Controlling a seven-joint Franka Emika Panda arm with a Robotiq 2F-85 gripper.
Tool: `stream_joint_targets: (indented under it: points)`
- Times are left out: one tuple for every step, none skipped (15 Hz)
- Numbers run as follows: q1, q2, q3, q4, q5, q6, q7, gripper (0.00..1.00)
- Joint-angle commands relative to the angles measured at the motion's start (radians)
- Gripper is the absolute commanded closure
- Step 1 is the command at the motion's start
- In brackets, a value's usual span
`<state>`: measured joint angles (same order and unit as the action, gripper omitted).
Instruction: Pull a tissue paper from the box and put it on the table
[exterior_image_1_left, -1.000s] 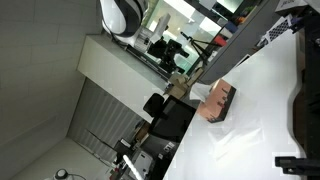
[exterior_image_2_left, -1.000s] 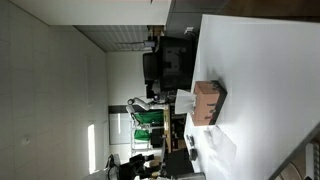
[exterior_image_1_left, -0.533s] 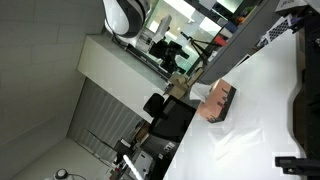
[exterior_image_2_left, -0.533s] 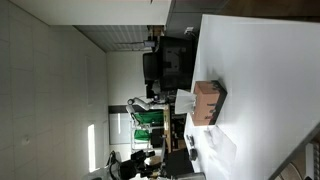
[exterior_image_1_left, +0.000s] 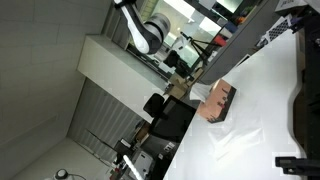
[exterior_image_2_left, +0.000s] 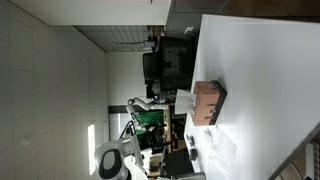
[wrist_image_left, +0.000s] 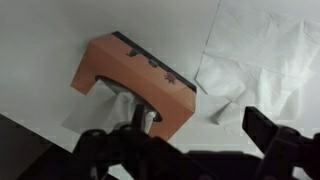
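My gripper lowers its fingers to the left in the wrist view onto loose tissue (exterior_image_1_left: 199, 92) (wrist_image_left: 116, 108) next. The tissue sticks out of the box's slot below my gripper.
The tan-pink box (wrist_image_left: 120, 72) with a darker patterned face lies on the white table (wrist_image_left: 50, 35) at the left of the wrist view. A white tissue paper (wrist_image_left: 262, 58) lies spread flat on the table to its right, and more white paper shows at the box's lower left. My gripper (wrist_image_left: 190, 150) is open and empty, with dark fingers at the bottom of the view, above and apart from both. The box (exterior_image_1_left: 217, 101) (exterior_image_2_left: 207, 101) shows in both exterior views, with the sheet (exterior_image_1_left: 245, 135) (exterior_image_2_left: 222, 146) beside it. The jaws themselves are not clear in either exterior view.
Black devices (exterior_image_1_left: 305, 100) stand at the table's far side. A dark chair (exterior_image_1_left: 168, 116) (exterior_image_2_left: 165, 60) sits by the table edge near the box. A grey cabinet (exterior_image_1_left: 110, 62) stands beyond. My white arm link (exterior_image_1_left: 150, 35) (exterior_image_2_left: 112, 160) hangs off the table side.
My arm has swung: its white link moved down and right in an exterior view and came into sight in the second exterior view. Box and tissue have not moved.
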<state>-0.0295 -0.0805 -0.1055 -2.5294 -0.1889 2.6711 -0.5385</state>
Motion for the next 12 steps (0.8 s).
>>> stream_joint_targets:
  points:
    - [0.02, 0.239, 0.019, 0.225, 0.164, -0.016, -0.278, 0.0]
    - [-0.002, 0.288, 0.047, 0.286, 0.207, -0.036, -0.366, 0.0]
    - [-0.03, 0.332, 0.075, 0.344, 0.236, -0.056, -0.451, 0.0]
    - [-0.056, 0.373, 0.101, 0.402, 0.253, -0.076, -0.526, 0.0]
    - [-0.082, 0.408, 0.125, 0.454, 0.265, -0.103, -0.602, 0.0]
    - [-0.105, 0.438, 0.143, 0.503, 0.265, -0.133, -0.669, 0.0]
    - [-0.117, 0.459, 0.154, 0.552, 0.25, -0.173, -0.721, 0.0]
    - [-0.13, 0.476, 0.161, 0.593, 0.237, -0.211, -0.777, 0.0]
    - [-0.146, 0.492, 0.169, 0.625, 0.235, -0.249, -0.841, 0.0]
    - [-0.156, 0.506, 0.172, 0.657, 0.238, -0.291, -0.892, 0.0]
    - [-0.169, 0.52, 0.175, 0.683, 0.248, -0.34, -0.946, 0.0]
    - [-0.176, 0.534, 0.171, 0.702, 0.249, -0.386, -0.985, 0.0]
